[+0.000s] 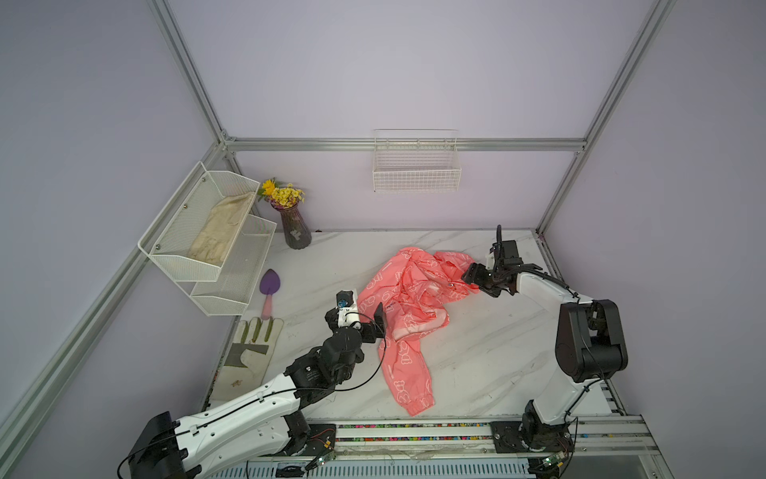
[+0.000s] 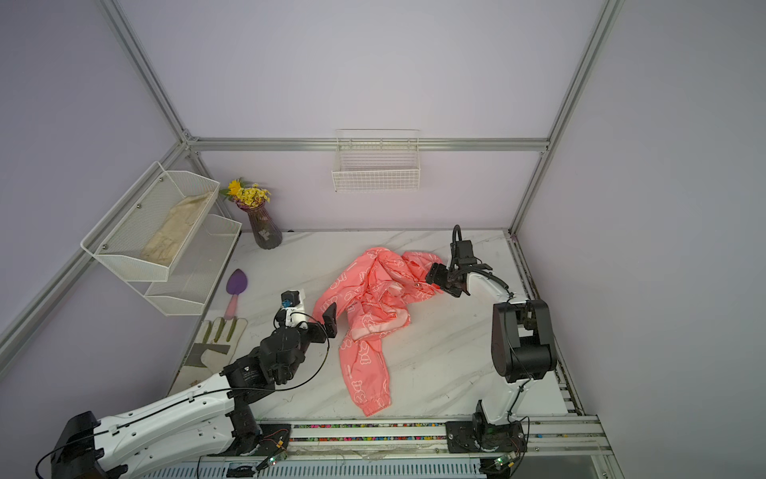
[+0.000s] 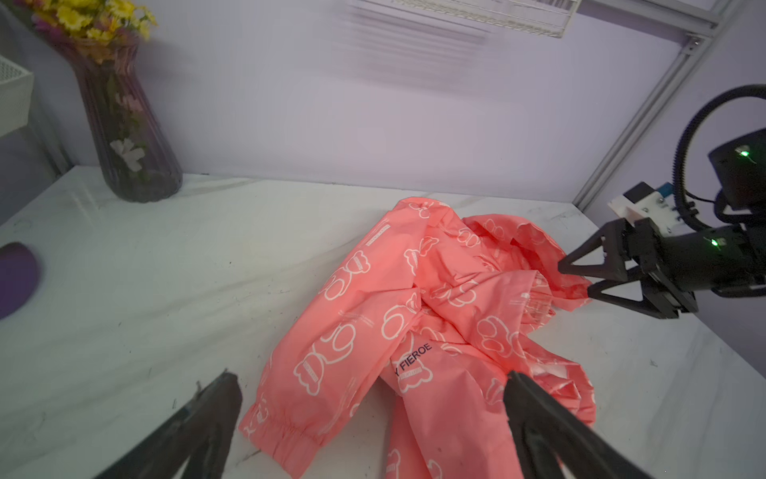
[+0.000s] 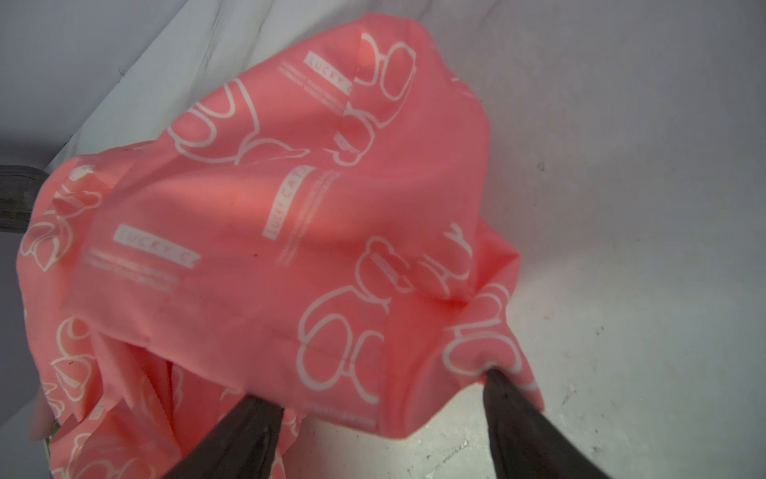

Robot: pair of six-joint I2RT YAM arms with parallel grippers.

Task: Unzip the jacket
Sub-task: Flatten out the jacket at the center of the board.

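Note:
My right gripper moves down and eases outward next onto the loose fold at the jacket's end (image 1: 466, 262) (image 4: 451, 323), which lies outward of and below the open fingers.
The coral-pink jacket (image 1: 408, 307) with white bear outlines lies crumpled on the marble table (image 1: 489, 356), one sleeve trailing toward the front edge. Its zipper is lost in the folds. My left gripper (image 1: 367, 316) hovers at the jacket's left edge, open wide. In the left wrist view a sleeve cuff (image 3: 286, 431) and the dark chest lettering (image 3: 414, 358) lie between its fingers (image 3: 224, 398). My right gripper (image 1: 470, 275) is at the jacket's far right end. It is open, with loose fabric (image 4: 331, 232) lying between the spread fingertips (image 4: 495, 379); bare table shows between them too.
A purple vase of yellow flowers (image 1: 296, 230) stands at the back left. A purple trowel (image 1: 269, 290) and a white-and-grey work glove (image 1: 253, 352) lie along the left edge. White mesh shelves (image 1: 174, 232) holding a beige cloth (image 1: 221, 232) hang on the left wall, and a wire basket (image 1: 416, 174) hangs on the back wall.

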